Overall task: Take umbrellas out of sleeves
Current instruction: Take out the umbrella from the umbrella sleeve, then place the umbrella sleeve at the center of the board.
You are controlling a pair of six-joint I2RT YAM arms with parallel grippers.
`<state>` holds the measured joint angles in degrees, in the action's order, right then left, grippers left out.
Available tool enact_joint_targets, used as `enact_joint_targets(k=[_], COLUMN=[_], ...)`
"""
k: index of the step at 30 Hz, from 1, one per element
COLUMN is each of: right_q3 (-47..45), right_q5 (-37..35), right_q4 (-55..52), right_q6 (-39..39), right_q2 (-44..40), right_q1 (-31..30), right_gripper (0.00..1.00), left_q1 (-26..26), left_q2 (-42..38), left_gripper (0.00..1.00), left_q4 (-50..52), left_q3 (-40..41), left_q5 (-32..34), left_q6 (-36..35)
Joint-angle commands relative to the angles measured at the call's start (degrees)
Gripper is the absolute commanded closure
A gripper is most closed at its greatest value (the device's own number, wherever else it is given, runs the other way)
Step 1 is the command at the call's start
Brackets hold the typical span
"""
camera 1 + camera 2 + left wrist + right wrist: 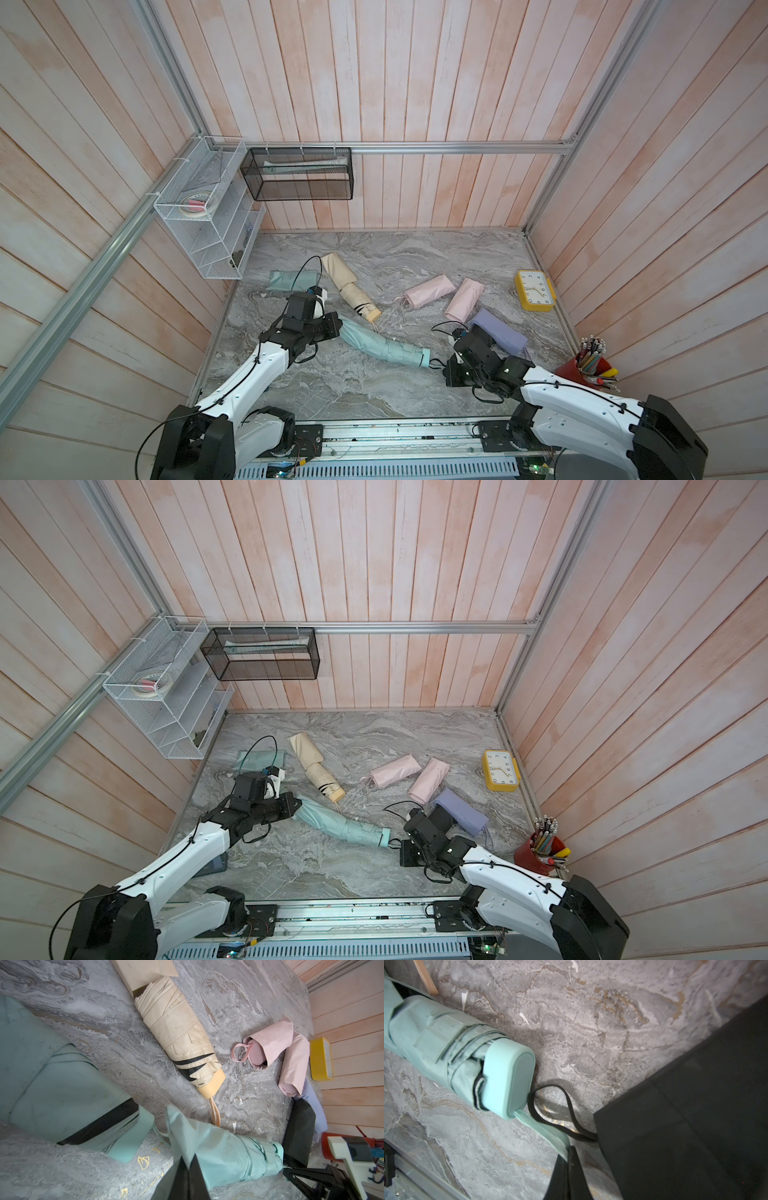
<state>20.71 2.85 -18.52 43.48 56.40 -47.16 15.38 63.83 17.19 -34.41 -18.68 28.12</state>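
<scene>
My left gripper is going to move outward over the cream umbrella (pixel 357 297) next and let go of the sleeve on the bare tabletop beyond. That clear space is outward of my gripper.
A mint umbrella (pixel 401 353) (pixel 361 833) lies mid-table, its pleated half and handle (pixel 510 1080) out of its mint sleeve (pixel 357 334) (pixel 187 1136). My left gripper (pixel 338 326) (pixel 189 1162) is shut on the sleeve's closed end. My right gripper (pixel 440 365) (pixel 568 1157) is shut on the umbrella's mint wrist cord (pixel 548 1128). A cream umbrella (pixel 357 297) sticks halfway out of its cream sleeve (pixel 334 266). Another mint umbrella (pixel 72 1084) lies behind my left wrist. Two pink sleeved ones (pixel 430 291) (pixel 463 299), a lavender one (pixel 498 330) and a black one (pixel 685 1115) lie to the right.
A yellow clock (pixel 535 290) and a red pen cup (pixel 586 368) stand along the right wall. A white wire shelf (pixel 208 216) and a black mesh basket (pixel 299 172) hang at the back left. Wood-panel walls close three sides.
</scene>
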Motion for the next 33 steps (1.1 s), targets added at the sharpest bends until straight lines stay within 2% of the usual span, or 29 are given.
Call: enact_joint_targets(k=[1, 11, 19, 25, 33], right_q3=[-0.5, -0.7, -1.2, -1.5, -0.3], right_q5=[-0.6, -0.7, -0.5, 0.2, 0.1], right_q4=[-1.1, -1.0, 0.4, 2.2, 2.9], right_q6=[0.7, 0.8, 1.0, 1.1, 0.3], right_q2=[-0.7, -1.0, -1.0, -0.8, -0.8], right_q1=[0.1, 0.1, 0.1, 0.1, 0.2], right_gripper=[1.00, 1.00, 1.00, 1.00, 1.00], left_q1=[-0.5, -2.2, -2.5, -2.5, -2.5], left_q2=[-1.2, -2.8, -0.2, 5.5, 21.9], left_gripper=[1.00, 1.00, 1.00, 1.00, 1.00], left_q4=[1.2, 2.1, 1.6, 0.0, -4.3], left_q3=[-1.5, -2.5, -7.9, -14.4, -26.7], left_q5=[1.9, 2.1, -0.2, -2.6, -6.5], left_q6=[0.1, -0.1, -0.3, -0.3, 0.3])
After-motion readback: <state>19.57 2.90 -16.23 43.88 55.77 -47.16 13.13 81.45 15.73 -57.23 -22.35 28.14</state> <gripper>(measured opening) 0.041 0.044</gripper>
